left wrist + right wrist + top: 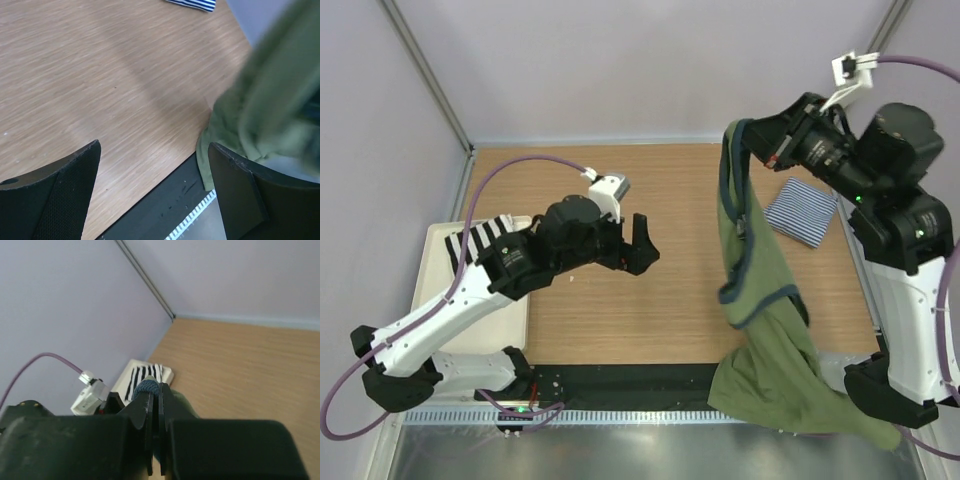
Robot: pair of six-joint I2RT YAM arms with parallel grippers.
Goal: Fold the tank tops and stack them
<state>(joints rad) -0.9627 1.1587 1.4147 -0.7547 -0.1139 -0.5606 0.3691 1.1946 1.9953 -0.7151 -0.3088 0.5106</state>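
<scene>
Next I should bring my left gripper across onto the navy trim's lower corner (728, 295), which hangs to its right in the top view, since that corner is still unheld.
The olive green tank top (765, 370) with navy trim hangs from my right gripper (748, 138) at the back right, and its lower part drapes over the table's front edge. In the right wrist view the right gripper (156, 390) is shut on the navy trim (150, 386). A folded navy-and-white striped tank top (801, 210) lies flat on the table just right of the hanging top. My left gripper (632, 250) hovers over the middle of the table, open and holding nothing. In the left wrist view the left gripper (155, 147) frames bare wood, with the green top (265, 100) to its right.
A white tray (480, 320) sits at the left edge with a black-and-white striped cloth (475, 243) on it. A black strip (620, 378) runs along the wooden table's (620, 310) front edge. Lilac walls close in the back and sides.
</scene>
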